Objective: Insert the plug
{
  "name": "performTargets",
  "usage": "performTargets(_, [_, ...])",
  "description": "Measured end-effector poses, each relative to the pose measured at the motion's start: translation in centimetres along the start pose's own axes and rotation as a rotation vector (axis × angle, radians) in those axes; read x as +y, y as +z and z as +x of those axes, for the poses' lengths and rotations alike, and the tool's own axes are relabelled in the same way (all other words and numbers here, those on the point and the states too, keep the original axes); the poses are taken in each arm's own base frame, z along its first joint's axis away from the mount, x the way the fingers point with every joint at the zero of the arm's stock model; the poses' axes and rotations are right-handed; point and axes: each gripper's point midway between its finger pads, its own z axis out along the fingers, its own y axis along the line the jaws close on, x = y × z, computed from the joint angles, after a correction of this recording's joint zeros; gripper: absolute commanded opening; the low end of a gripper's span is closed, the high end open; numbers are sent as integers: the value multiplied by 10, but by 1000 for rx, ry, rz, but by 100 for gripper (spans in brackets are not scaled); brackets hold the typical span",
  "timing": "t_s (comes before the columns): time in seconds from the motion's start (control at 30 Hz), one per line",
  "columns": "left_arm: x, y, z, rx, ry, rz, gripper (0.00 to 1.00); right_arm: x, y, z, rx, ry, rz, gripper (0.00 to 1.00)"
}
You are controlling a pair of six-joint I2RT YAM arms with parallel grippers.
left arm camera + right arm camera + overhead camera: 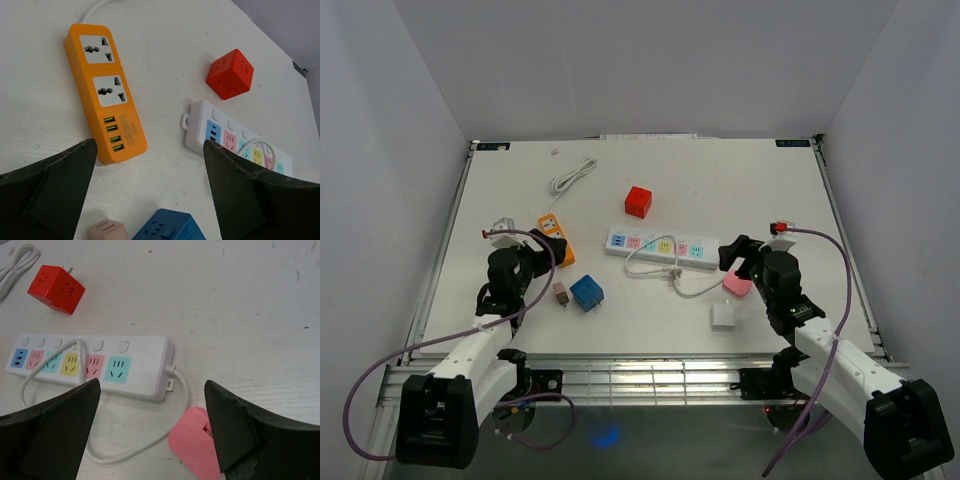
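Note:
The left gripper moves its open fingers back and down astride the small tan adapter (560,292) (108,230) next, clear of the blue cube, since the adapter lies below and back.
A white power strip (655,244) with coloured sockets lies mid-table. It also shows in the right wrist view (147,365) and the left wrist view (200,120). Its white cable (695,290) loops in front of it and ends in a small plug (675,274). My left gripper (542,250) is open and empty over the table (150,175), between an orange power strip (105,110) and a blue cube socket (167,227). My right gripper (735,256) is open and empty (152,420), above the cable loop (130,450) and a pink adapter (195,445).
A red cube socket (638,202) sits behind the white strip. A small tan adapter (561,292) lies left of the blue cube (586,292). A white cube (722,316) sits near the front. A coiled white cable (572,177) lies at the back left.

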Motion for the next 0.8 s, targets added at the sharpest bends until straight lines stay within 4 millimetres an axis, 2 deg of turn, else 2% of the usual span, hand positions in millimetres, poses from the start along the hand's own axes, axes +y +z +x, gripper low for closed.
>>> performTargets(0.2, [12, 13, 5, 51, -5, -76, 98, 6, 3, 13, 53, -30, -45, 89])
performTargets(0.37, [15, 18, 5, 81, -11, -115, 95, 28, 5, 27, 127, -102, -150, 89])
performTargets(0.53, [19, 9, 10, 118, -45, -155, 92, 51, 10, 29, 164, -154, -217, 89])
performTargets(0.67, [18, -3, 8, 156, -99, -216, 92, 52, 10, 30, 169, -165, -223, 89])
performTargets(0.8, [9, -15, -4, 188, -135, -259, 90, 52, 10, 28, 165, -164, -225, 89])
